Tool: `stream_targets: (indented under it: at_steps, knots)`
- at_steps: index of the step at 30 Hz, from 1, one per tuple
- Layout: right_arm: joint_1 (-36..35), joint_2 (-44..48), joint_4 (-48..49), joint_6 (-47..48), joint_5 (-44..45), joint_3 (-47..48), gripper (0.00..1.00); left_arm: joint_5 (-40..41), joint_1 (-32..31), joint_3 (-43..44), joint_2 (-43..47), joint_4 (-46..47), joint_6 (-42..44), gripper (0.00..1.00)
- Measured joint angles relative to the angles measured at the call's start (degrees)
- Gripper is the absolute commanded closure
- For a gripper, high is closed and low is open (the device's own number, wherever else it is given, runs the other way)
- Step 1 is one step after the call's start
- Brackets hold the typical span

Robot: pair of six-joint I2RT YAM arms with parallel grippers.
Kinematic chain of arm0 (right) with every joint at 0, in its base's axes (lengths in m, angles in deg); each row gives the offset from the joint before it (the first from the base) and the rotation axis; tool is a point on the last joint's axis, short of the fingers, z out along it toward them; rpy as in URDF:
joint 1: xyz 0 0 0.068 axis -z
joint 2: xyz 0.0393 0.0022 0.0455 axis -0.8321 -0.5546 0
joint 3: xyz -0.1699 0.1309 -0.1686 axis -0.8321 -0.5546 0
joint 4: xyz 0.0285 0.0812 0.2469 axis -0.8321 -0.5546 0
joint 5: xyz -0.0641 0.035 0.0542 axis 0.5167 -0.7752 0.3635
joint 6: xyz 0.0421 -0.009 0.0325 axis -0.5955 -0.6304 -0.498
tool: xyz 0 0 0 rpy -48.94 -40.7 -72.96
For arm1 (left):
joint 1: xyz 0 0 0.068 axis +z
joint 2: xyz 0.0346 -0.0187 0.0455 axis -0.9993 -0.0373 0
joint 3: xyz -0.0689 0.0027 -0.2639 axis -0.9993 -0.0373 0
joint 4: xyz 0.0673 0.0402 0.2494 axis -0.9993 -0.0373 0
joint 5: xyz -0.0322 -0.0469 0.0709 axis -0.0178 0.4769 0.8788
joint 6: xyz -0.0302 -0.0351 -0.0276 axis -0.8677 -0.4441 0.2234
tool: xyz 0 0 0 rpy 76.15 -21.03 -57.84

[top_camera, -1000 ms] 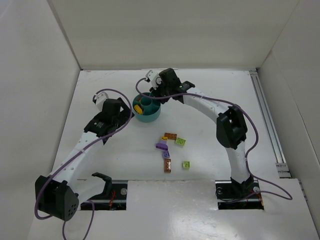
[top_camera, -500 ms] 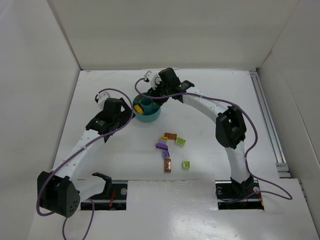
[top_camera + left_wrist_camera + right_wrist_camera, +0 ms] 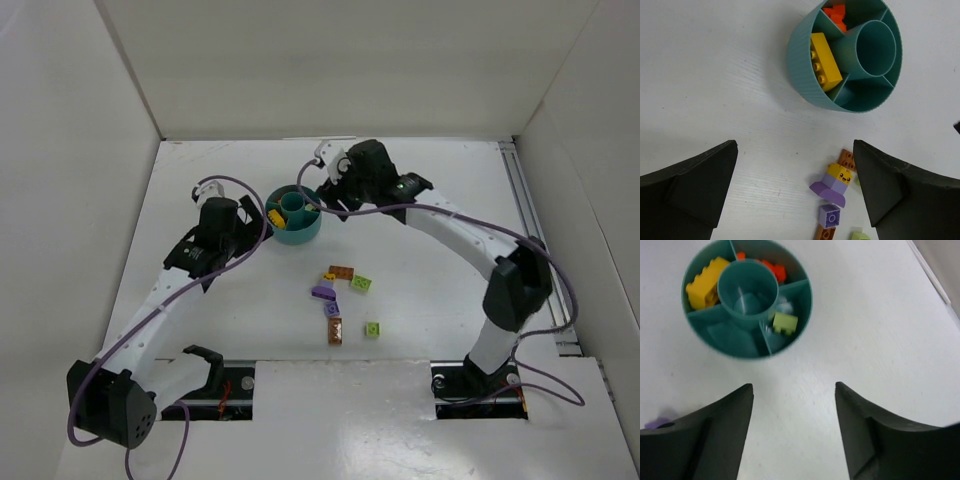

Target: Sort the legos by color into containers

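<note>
Next, my right gripper moves back from the dish, down onto the small lime green brick (image 3: 372, 329) near the table's front edge, as one dish section holds lime green.
The round teal dish (image 3: 296, 228) stands at the table's back middle. In the right wrist view, the dish (image 3: 807, 295) holds a yellow brick (image 3: 705, 282), orange-red bricks (image 3: 772, 269) and a lime green brick (image 3: 785, 322) in separate outer sections. Its centre well is empty. Loose legos lie in front: a brown brick (image 3: 341, 271), a lime green one (image 3: 361, 284), a purple piece (image 3: 323, 292), a purple cube (image 3: 331, 309), another brown (image 3: 335, 330) and another lime green (image 3: 372, 329). My left gripper (image 3: 248, 232) is open and empty left of the dish. My right gripper (image 3: 335, 193) is open and empty just right of it.
White walls enclose the table on the left, back and right. A metal rail (image 3: 540, 250) runs along the right edge. In the left wrist view, the purple piece with a yellow face block (image 3: 836, 181) lies near my right finger (image 3: 880, 190), with the purple cube (image 3: 830, 216) below it.
My right gripper has moved from over the dish to its right side, the arm swinging out to the right. My left arm has shifted slightly.
</note>
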Motion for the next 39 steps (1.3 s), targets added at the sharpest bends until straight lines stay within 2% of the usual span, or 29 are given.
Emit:
stream_targets:
  at_steps: [4, 7, 8, 11, 17, 24, 31, 33, 38, 39]
  knots:
    - [-0.3, 13.9, 1.3, -1.4, 3.2, -14.4, 0.16, -2.5, -0.6, -0.3, 0.8, 0.8, 1.5, 0.00]
    - [-1.5, 24.4, 1.7, -4.1, 5.4, -26.5, 0.13, -4.0, -2.3, -0.8, 1.0, 1.2, 2.1, 0.00]
    - [-2.4, 27.2, 1.4, -5.0, 5.9, -29.9, 0.09, -4.5, -2.8, -1.0, 1.1, 1.5, 2.2, 0.00]
    - [-7.7, 33.8, 1.9, -7.7, 7.0, -40.5, 0.09, -5.9, -3.5, -2.0, 1.2, 1.6, 2.6, 0.00]
    - [-17.9, 37.9, 1.8, -12.1, 6.8, -53.9, 0.09, -7.8, -4.8, -4.0, 2.0, 2.0, 3.0, 0.00]
    - [-22.6, 35.7, 2.8, -16.2, 7.2, -58.0, 0.13, -7.9, -8.6, -5.9, 2.1, 1.9, 2.5, 0.00]
    - [-23.1, 30.6, 4.4, -18.4, 8.2, -59.2, 0.23, -7.6, -8.8, -6.1, 2.2, 1.8, 1.8, 0.00]
    - [-23.3, 30.4, 4.6, -19.2, 8.5, -59.7, 0.31, -7.3, -8.8, -6.1, 2.2, 1.8, 1.7, 0.00]
    - [-23.3, 30.5, 6.3, -21.4, 9.0, -60.7, 0.58, -6.8, -8.8, -6.1, 2.2, 1.4, 1.5, 0.00]
    - [-23.3, 30.5, 6.6, -21.6, 9.1, -60.7, 0.61, -6.7, -8.8, -6.1, 2.2, 1.4, 1.5, 0.00]
